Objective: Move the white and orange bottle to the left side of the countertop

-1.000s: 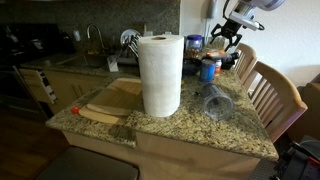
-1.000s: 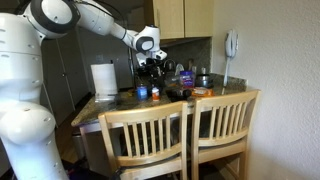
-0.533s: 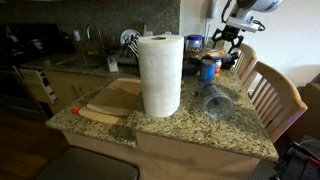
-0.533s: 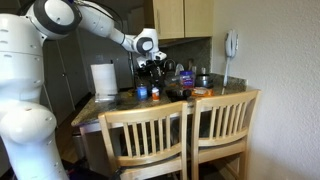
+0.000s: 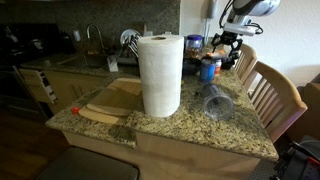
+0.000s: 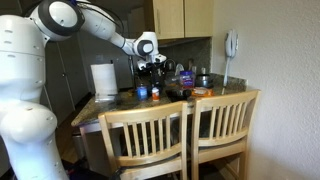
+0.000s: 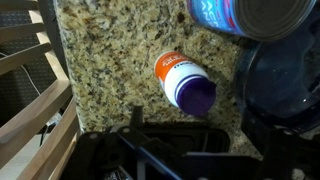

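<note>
My gripper moves down and over toward the white and orange bottle (image 7: 183,79) next, with open fingers on both sides of it.
The white and orange bottle (image 7: 183,80) has a purple cap and stands on the speckled granite countertop (image 7: 105,50). In the wrist view it sits just ahead of my gripper (image 7: 195,125), between the lines of the two dark fingers. It also shows as a small orange shape in an exterior view (image 6: 155,94). My gripper (image 5: 226,44) hovers above it with its fingers spread, open and empty, near the counter's far end (image 6: 152,66).
A blue container (image 5: 208,68) stands right beside the bottle. A clear glass jar (image 5: 215,103) lies on its side, and a tall paper towel roll (image 5: 160,75) stands mid-counter with a wooden board (image 5: 105,105) beside it. Wooden chairs (image 6: 190,130) line the counter edge.
My gripper has shifted slightly over the bottle. The bottle and the other things have not moved.
</note>
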You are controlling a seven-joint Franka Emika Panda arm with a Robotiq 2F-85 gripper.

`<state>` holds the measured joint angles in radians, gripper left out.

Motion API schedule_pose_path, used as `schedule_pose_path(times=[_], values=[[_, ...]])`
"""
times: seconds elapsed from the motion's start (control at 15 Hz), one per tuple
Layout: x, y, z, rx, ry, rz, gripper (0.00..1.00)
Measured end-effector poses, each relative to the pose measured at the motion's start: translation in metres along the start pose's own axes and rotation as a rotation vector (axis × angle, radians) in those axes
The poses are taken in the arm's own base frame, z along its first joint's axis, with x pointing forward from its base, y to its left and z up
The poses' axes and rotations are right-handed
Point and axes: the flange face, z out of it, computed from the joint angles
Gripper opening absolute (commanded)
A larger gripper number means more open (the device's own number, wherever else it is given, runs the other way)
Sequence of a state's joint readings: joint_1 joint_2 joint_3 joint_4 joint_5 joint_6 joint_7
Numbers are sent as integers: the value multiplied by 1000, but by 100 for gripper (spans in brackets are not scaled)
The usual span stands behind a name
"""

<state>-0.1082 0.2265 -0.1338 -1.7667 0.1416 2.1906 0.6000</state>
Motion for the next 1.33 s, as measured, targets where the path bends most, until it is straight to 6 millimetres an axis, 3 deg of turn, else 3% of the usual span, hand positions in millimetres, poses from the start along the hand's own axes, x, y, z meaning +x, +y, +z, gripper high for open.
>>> schedule_pose_path(times=[0.93,1.33], values=[[-6,-8,10,-6,-14,-11,100],[-4,-4,53,-88,-45,32,100]])
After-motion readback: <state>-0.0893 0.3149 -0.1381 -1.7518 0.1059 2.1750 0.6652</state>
